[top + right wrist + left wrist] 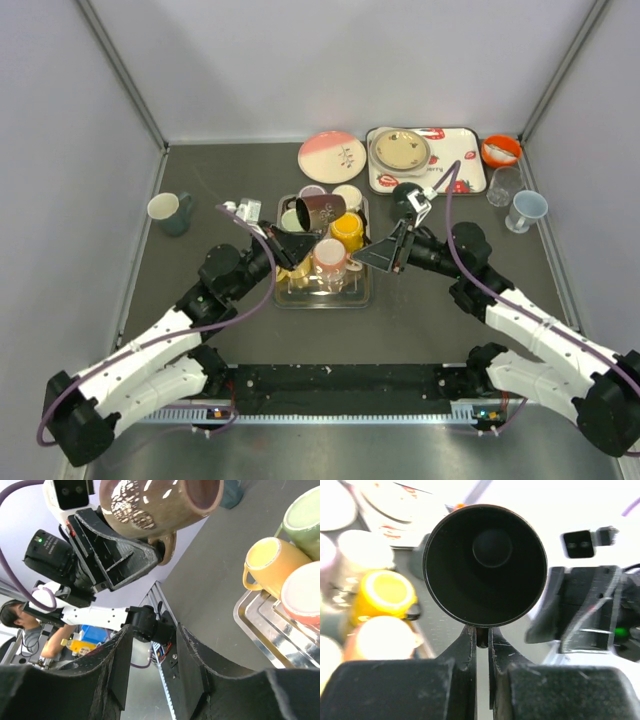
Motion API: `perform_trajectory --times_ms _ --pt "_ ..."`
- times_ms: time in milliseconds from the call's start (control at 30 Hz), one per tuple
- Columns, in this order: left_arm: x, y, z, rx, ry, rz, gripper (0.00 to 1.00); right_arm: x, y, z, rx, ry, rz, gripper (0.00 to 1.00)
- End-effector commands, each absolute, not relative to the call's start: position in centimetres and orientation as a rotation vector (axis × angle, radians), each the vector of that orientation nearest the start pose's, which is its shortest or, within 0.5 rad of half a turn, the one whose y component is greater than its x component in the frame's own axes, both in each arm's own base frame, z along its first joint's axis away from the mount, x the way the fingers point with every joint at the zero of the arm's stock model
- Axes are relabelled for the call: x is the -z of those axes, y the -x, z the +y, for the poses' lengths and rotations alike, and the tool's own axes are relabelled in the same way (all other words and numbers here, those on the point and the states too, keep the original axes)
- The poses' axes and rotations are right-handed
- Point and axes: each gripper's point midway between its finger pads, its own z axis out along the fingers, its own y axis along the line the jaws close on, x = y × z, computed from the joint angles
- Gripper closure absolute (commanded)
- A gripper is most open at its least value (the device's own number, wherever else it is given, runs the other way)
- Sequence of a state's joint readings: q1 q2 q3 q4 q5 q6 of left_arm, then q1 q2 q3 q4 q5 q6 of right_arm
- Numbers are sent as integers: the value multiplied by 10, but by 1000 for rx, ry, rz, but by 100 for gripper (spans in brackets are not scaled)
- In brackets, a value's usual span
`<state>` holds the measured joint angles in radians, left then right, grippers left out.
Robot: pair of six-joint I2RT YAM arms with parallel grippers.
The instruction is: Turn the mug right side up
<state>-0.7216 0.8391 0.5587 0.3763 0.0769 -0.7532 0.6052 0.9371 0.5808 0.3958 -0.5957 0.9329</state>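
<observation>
My left gripper is going to swing toward the green mug next, tip its fingers down and go down to release beside the mug, because that spot on the tabletop is bare.
A brown mug (320, 212) with a pale pattern hangs on its side in the air over the metal tray (285, 298). My left gripper (292, 243) is shut on its handle. In the left wrist view the mug's (485, 565) dark mouth faces the camera, and the handle sits pinched in my left gripper (482, 636). My right gripper (380, 255) stands open just right of the tray, apart from the mug. In the right wrist view nothing lies between my right gripper's (155, 632) fingers, and the mug (160, 502) hangs above them.
The tray holds several mugs, among them a yellow one (347, 230) and a pink one (328, 257). A green mug (170, 210) stands far left. At the back are a pink plate (332, 157), a strawberry tray (455, 178), an orange bowl (500, 150), a glass (503, 186) and a blue cup (527, 210).
</observation>
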Motion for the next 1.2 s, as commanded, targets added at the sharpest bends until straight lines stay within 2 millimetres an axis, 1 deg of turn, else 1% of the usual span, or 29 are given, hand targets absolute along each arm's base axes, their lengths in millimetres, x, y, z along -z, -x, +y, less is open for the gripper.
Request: perform_trajectory --times_ms 0,33,67,100,133,167,200,233,267,300,333,367,433,467,533,567,633,667,733,833,867,933,967,1000,1033,1067,1100,1133,1167 --pt "-333 -245 -208 914 -5 1519 100 -298 -186 278 -1508 341 1757 59" --pt "-314 -252 -189 746 -3 1598 100 -295 -192 273 -1448 318 1771 59" --pt "-324 -254 -177 673 -1 1603 100 -299 -193 268 -1406 315 1773 58" --pt "-320 -259 -171 597 -29 1641 100 -287 -196 263 -1328 319 1819 53" --pt "-295 -261 -154 443 -67 1756 100 -286 -198 261 -1295 326 1824 51" --pt "-308 -267 -139 375 -13 1770 100 -285 -199 257 -1259 327 1845 50" --pt "-294 -276 -130 292 11 1838 100 -280 -204 253 -1205 322 1855 48" --pt "-298 -278 -123 265 31 1871 100 -273 -204 250 -1175 310 1892 48" --pt "-285 -281 -107 203 64 1934 100 -270 -206 247 -1153 302 1901 48" --pt "-274 -286 -103 172 79 1984 100 -267 -209 244 -1123 288 1907 48" --pt "-274 -289 -98 160 103 1999 100 -262 -209 242 -1109 278 1926 48" --pt "-265 -291 -89 131 124 2043 100 -258 -209 240 -1097 269 1938 48" --pt "-249 -297 -80 79 152 2104 100 -254 -209 236 -1082 251 1945 48" --pt "-239 -299 -71 59 176 2138 100 -247 -208 235 -1079 243 1959 48" --pt "-211 -302 -63 28 203 2209 100 -242 -206 234 -1077 241 1967 48" --pt "-202 -305 -52 4 249 2232 100 -238 -205 234 -1075 243 1977 48" --pt "-175 -304 -43 -28 304 2303 100 -232 -204 233 -1071 246 1987 48" --pt "-167 -304 -35 -48 341 2320 100 -231 -203 232 -1069 247 1992 48" --pt "-152 -307 -28 -67 374 2345 100 -227 -202 231 -1065 250 1997 48" --pt "-142 -315 -12 -100 431 2354 100 -219 -199 231 -1067 257 2014 48" --pt "-136 -318 -4 -121 456 2369 100 -218 -199 232 -1070 260 2019 48" --pt "-134 -326 7 -124 499 2367 100 -211 -197 232 -1069 265 2037 48" --pt "-127 -329 9 -124 512 2387 100 -209 -197 232 -1065 265 2041 48" --pt "-126 -334 11 -118 523 2386 100 -208 -198 231 -1060 263 2040 48" --pt "-131 -342 16 -107 544 2366 100 -207 -198 231 -1057 266 2043 48" --pt "-126 -347 17 -110 553 2376 100 -205 -198 230 -1053 265 2045 48" --pt "-127 -353 18 -109 560 2370 100 -205 -199 230 -1048 265 2044 48" --pt "-137 -364 19 -103 565 2345 100 -205 -199 230 -1048 265 2044 48" --pt "-131 -372 19 -113 569 2364 100 -205 -199 230 -1045 267 2044 48"
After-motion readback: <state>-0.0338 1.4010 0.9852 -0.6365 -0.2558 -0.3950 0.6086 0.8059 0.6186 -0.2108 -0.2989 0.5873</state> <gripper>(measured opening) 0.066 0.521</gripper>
